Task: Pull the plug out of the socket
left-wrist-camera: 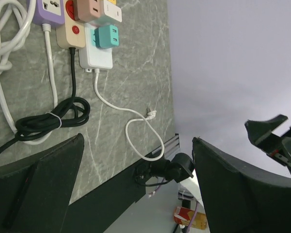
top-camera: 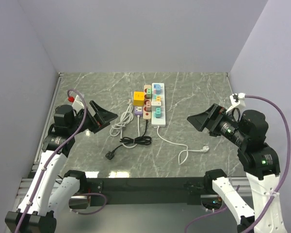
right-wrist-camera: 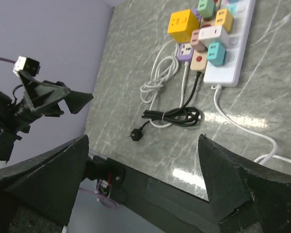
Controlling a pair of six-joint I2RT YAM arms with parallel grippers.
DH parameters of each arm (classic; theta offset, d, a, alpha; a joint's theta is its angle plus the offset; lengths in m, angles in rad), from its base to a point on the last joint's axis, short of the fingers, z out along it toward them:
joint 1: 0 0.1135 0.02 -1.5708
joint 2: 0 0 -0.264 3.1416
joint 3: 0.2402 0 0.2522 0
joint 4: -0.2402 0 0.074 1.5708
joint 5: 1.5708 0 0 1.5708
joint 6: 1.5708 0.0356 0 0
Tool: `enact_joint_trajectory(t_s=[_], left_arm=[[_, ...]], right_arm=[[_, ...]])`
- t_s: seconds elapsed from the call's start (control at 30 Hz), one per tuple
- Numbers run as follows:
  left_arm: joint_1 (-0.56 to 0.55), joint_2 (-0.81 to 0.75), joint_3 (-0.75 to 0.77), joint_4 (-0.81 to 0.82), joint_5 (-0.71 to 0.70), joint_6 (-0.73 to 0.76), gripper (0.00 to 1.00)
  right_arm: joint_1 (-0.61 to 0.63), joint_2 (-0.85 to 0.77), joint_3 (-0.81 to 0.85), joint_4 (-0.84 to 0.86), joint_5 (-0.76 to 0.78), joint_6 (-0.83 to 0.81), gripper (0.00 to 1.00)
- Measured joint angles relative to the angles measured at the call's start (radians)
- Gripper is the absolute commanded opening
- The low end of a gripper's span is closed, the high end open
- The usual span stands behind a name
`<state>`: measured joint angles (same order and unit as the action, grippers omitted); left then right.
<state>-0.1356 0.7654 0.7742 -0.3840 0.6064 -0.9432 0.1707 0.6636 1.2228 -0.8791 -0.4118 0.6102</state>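
Observation:
I will next move my right gripper to the left in the top view and down over the teal plug (top-camera: 156,113), because it is plugged into the white power strip.
Three power strips lie side by side at mid-table: a white strip (top-camera: 159,104), a beige strip and a short purple strip (top-camera: 147,103), with a yellow cube socket (top-camera: 137,97) on the purple one. Several coloured plugs sit in the sockets; a teal plug (top-camera: 156,113) (left-wrist-camera: 107,36) (right-wrist-camera: 217,52) is at the white strip's (left-wrist-camera: 98,57) (right-wrist-camera: 230,65) near end. My left gripper (top-camera: 106,118) (left-wrist-camera: 137,143) hovers open to the left of the strips. My right gripper (top-camera: 196,121) (right-wrist-camera: 143,141) hovers open to their right. Neither touches anything.
A bundled black cord (top-camera: 136,141) (left-wrist-camera: 53,119) (right-wrist-camera: 177,116) with a loose black plug (top-camera: 110,155) (right-wrist-camera: 135,135) lies in front of the strips. A coiled white cable (top-camera: 121,121) lies at the left, and the white strip's lead (top-camera: 186,151) (left-wrist-camera: 136,131) trails right. Grey walls close three sides.

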Motion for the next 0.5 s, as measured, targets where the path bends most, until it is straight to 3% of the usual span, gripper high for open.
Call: enact_joint_trajectory(t_s=[0.17, 0.4, 0.5], left_arm=[[-0.003, -0.035, 0.0, -0.051, 0.002, 0.016, 0.99], [-0.011, 0.001, 0.0, -0.17, -0.004, 0.072, 0.99], [-0.018, 0.031, -0.001, -0.21, -0.023, 0.089, 0.99]], right_arm=[[0.014, 0.074, -0.087, 0.043, -0.015, -0.02, 1.0], [0.361, 0.463, 0.064, 0.015, 0.323, -0.078, 1.0], [0.432, 0.617, 0.124, 0.016, 0.44, -0.084, 1.0]])
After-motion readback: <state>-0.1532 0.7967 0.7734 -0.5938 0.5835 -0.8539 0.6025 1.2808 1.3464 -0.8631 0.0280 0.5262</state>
